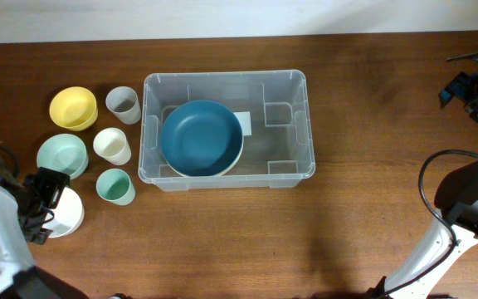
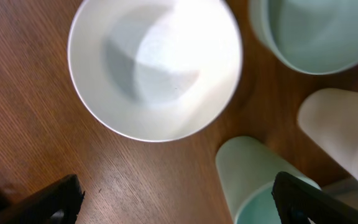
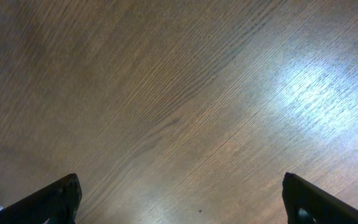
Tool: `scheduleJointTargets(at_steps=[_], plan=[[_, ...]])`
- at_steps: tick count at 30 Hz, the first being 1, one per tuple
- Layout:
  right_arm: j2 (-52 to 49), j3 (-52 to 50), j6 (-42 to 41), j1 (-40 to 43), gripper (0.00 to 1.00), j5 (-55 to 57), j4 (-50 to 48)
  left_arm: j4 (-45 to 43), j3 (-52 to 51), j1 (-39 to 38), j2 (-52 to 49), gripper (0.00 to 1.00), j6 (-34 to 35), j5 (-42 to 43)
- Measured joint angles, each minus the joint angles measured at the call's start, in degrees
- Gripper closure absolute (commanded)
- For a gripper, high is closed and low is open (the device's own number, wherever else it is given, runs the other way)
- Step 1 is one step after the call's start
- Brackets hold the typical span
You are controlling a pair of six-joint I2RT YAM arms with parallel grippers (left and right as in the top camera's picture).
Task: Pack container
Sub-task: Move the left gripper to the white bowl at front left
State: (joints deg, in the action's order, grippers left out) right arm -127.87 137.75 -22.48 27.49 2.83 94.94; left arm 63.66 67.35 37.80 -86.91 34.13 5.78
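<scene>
The left gripper moves down and away from the mint cup (image 2: 253,174) onto the white bowl's opposite rim next, where bare wood leaves room for a finger.
The clear container (image 1: 222,76) stands mid-table with a dark blue bowl (image 1: 202,137) in its left half; the right half shows bare floor and a white label. My left gripper (image 1: 44,208) hovers open at the left front, over the edge of a white bowl (image 1: 69,212). In the left wrist view the white bowl (image 2: 154,65) lies ahead of the open left gripper (image 2: 179,202), and one finger (image 2: 309,199) overlaps a mint cup (image 2: 253,174). My right gripper (image 1: 462,119) is open above bare wood at the right; the right gripper (image 3: 182,202) holds nothing.
Left of the container stand a yellow bowl (image 1: 73,108), a grey cup (image 1: 123,104), a mint bowl (image 1: 62,155), a cream cup (image 1: 112,145) and the mint cup (image 1: 115,186). Cables and black hardware (image 1: 475,87) sit at the far right.
</scene>
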Motion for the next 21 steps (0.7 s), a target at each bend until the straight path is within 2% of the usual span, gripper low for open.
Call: scheduleJointTargets(at_steps=[11,18,21], plan=[[0.0,0.0,-0.02,0.0,0.01,0.0,0.0,-0.57,-0.07,6.21,-6.08,0.05,2.54,-2.19],[0.0,0.0,0.0,0.0,0.01,0.0,0.0,-4.37,-3.13,8.57,-6.25,0.05,3.04,-2.71],[0.0,0.0,-0.04,0.0,0.01,0.0,0.0,-8.59,-5.44,8.57,-6.34,0.05,3.06,-2.8]])
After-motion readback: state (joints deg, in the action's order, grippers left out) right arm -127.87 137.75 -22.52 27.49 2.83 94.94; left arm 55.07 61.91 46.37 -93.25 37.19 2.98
